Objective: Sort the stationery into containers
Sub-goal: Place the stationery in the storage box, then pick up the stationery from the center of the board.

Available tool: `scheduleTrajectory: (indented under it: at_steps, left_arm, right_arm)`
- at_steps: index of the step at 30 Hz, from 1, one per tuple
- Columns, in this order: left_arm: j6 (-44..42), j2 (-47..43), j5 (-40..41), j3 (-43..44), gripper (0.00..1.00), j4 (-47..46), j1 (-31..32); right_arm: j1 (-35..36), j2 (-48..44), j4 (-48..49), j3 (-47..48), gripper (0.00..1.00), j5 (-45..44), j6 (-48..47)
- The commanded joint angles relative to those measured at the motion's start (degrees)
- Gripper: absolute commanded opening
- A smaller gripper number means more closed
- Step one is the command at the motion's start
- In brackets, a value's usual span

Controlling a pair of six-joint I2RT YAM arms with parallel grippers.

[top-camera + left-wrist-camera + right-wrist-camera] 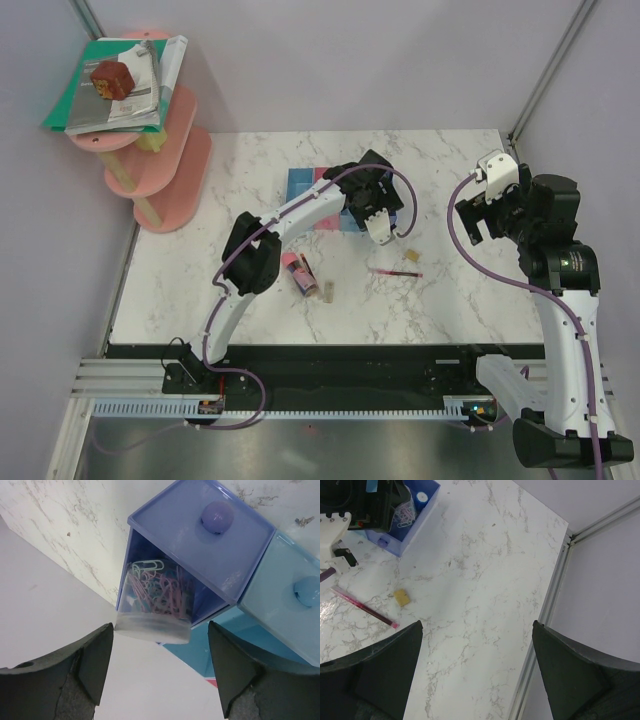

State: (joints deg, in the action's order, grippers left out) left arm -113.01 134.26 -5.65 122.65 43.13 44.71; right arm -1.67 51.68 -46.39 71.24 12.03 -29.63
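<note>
The tan block by the red pen [401,597] is outside the trays, so I should lower my right gripper to the left in the top view and close it on the block.
The containers [305,185] are a row of joined trays at the table's middle back. In the left wrist view the dark blue tray [217,516] holds a clear rectangular box [155,600] full of coloured clips. My left gripper [160,665] is open around this box, a finger on either side, and not touching it; it also shows in the top view [368,200]. A pink-capped dark tube [300,272], a thin red pen [396,272] and two tan blocks [326,292] [410,254] lie on the marble. My right gripper [477,670] is open and empty, raised at the right [478,225].
A light blue tray [290,605] adjoins the dark blue one. A tiered pink shelf [165,165] with books stands at the back left. A metal frame rail [555,585] runs along the table's right edge. The red pen [364,608] and a tan block [402,597] show left of my right gripper.
</note>
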Motion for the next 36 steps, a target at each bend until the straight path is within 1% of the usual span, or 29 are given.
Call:
scheduleTrajectory:
  at_steps: [1,7,11,14,15,17,18,19,20,21,23,24,25,26,28,29,30,31,32,33,34,35,36]
  left_arm:
    - [-38.0,-3.0,-0.3,-0.7,0.84,0.0,-0.1]
    - [-36.8,-4.0,0.8,-1.0,0.84,-2.0,-0.2]
    - [-35.2,-6.1,0.6,-4.2,0.84,-6.1,-0.6]
    - [-29.4,-7.7,-0.7,-4.4,0.84,-10.2,-0.5]
    - [-23.1,-8.7,-1.5,-4.1,0.84,-11.0,-0.5]
    - [-15.3,-9.7,-1.2,-2.3,0.84,-13.2,-0.7]
    - [-6.8,-11.3,-0.9,-1.9,0.83,-14.0,-0.8]
    - [-2.6,-12.3,-0.8,-1.7,0.83,-14.6,-1.5]
    - [1.5,-13.8,-1.0,-2.4,0.83,-15.7,-1.8]
    - [10.0,-15.4,-0.9,-3.0,0.83,-16.2,-2.3]
    - [18.6,-20.7,0.4,-6.1,0.82,-17.5,-3.6]
    - [28.3,-22.3,0.9,-6.9,0.82,-17.4,-4.1]
    - [33.3,-26.0,2.0,-9.2,0.83,-17.1,-5.0]
    - [43.4,-27.8,2.7,-10.6,0.83,-16.9,-5.4]
    - [54.0,-33.0,4.0,-14.3,0.83,-13.6,-6.7]
    - [64.0,-34.8,3.6,-15.6,0.82,-11.7,-7.2]
    - [68.9,-36.6,3.0,-17.5,0.82,-9.0,-8.4]
    - [73.0,-40.8,2.2,-22.8,0.82,-8.5,-8.8]
    - [80.4,-42.8,1.5,-25.8,0.82,-8.5,-9.2]
    - [83.9,-44.9,0.0,-28.8,0.81,-8.7,-10.4]
    - [87.2,-47.1,-2.4,-34.5,0.81,-8.8,-11.0]
    - [93.3,-50.5,-4.2,-37.1,0.81,-8.7,-11.8]
    - [95.7,-52.4,-5.9,-39.7,0.81,-8.8,-13.7]
  right_arm:
    - [0.1,-0.6,0.0,0.3,0.98,1.0,1.1]
    - [0.1,-1.1,-0.2,-0.1,0.98,0.9,1.1]
    - [0.1,-1.1,-0.3,-0.1,0.98,1.1,1.4]
    - [0.1,-1.1,-0.2,0.0,0.98,0.7,1.9]
    - [0.1,-1.3,-0.2,0.0,0.98,0.7,2.1]
    - [0.1,-1.2,-0.1,-0.2,0.98,0.8,2.7]
    - [0.1,-1.1,-0.1,-0.2,0.98,1.1,3.0]
    - [0.1,-1.1,-0.1,-0.3,0.98,1.3,3.3]
    - [0.1,-0.9,-0.1,-0.3,0.98,1.5,4.0]
    - [0.1,-0.4,-0.1,-0.3,0.98,1.9,4.5]
    - [0.1,1.1,-0.3,-0.2,0.98,2.6,5.8]
    - [0.0,2.0,-0.3,-0.2,0.98,4.0,6.1]
    - [0.1,3.0,-1.1,-0.1,0.98,4.7,6.2]
    - [0.1,5.2,-1.7,-0.1,0.98,5.6,6.4]
    - [0.0,7.7,-3.4,0.6,0.98,8.5,5.7]
    - [0.1,10.1,-4.0,1.0,0.98,9.1,5.4]
    - [0.1,11.2,-4.6,1.4,0.98,9.7,4.3]
    - [0.1,12.2,-4.8,1.6,0.98,10.5,3.6]
    - [0.1,14.0,-4.7,1.6,0.98,10.8,2.9]
    - [0.1,14.9,-4.4,1.4,0.98,10.9,1.3]
    - [0.1,16.0,-4.2,0.7,0.98,11.2,0.5]
    - [0.1,18.2,-4.1,0.2,0.98,11.2,-0.3]
    - [0.2,19.4,-3.4,-0.2,0.98,11.1,-1.0]
